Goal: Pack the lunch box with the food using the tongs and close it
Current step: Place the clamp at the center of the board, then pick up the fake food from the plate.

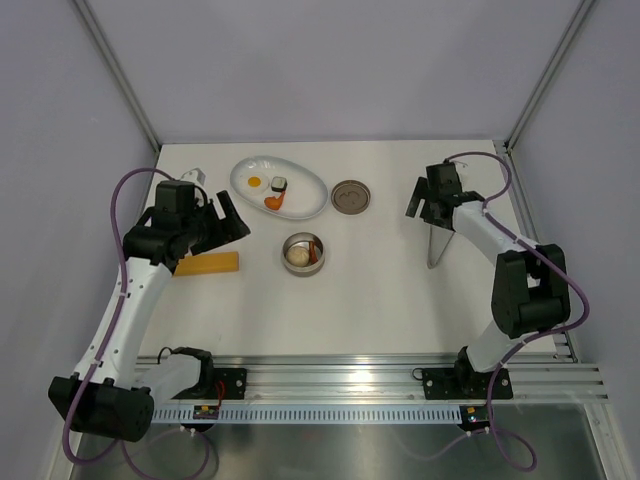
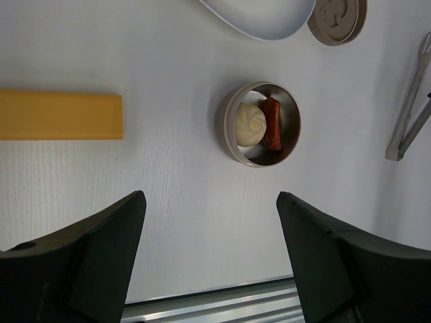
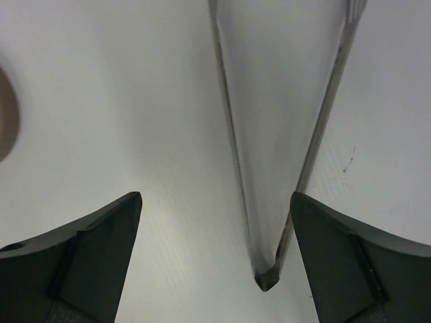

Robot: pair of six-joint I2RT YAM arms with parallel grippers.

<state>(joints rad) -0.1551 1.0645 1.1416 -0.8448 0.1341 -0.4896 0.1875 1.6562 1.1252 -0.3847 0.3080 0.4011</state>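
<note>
I need to move my right gripper to the left in the top view next, and down onto the edge of the lid on the side of the tongs, because the tin is still open.
The lunch box (image 1: 302, 254) is a small round steel tin in the middle of the table, holding a beige ball (image 2: 249, 125) and a reddish sausage (image 2: 272, 123). Its round lid (image 1: 351, 196) lies apart, behind it. The fried egg (image 1: 254, 182), sushi roll (image 1: 279, 184) and orange chunk (image 1: 272, 202) rest on the white plate (image 1: 310, 200). The silver tongs (image 1: 437, 245) lie flat on the table at the right. My right gripper (image 3: 215, 195) hangs open over their joined end (image 3: 267, 279), gripping nothing. My left gripper (image 2: 210, 196) is open and empty, left of the tin.
A yellow block (image 1: 207, 264) lies on the table under my left arm, left of the tin. The aluminium rail (image 1: 380, 380) runs along the near table edge. Frame posts and grey walls close in the back and sides.
</note>
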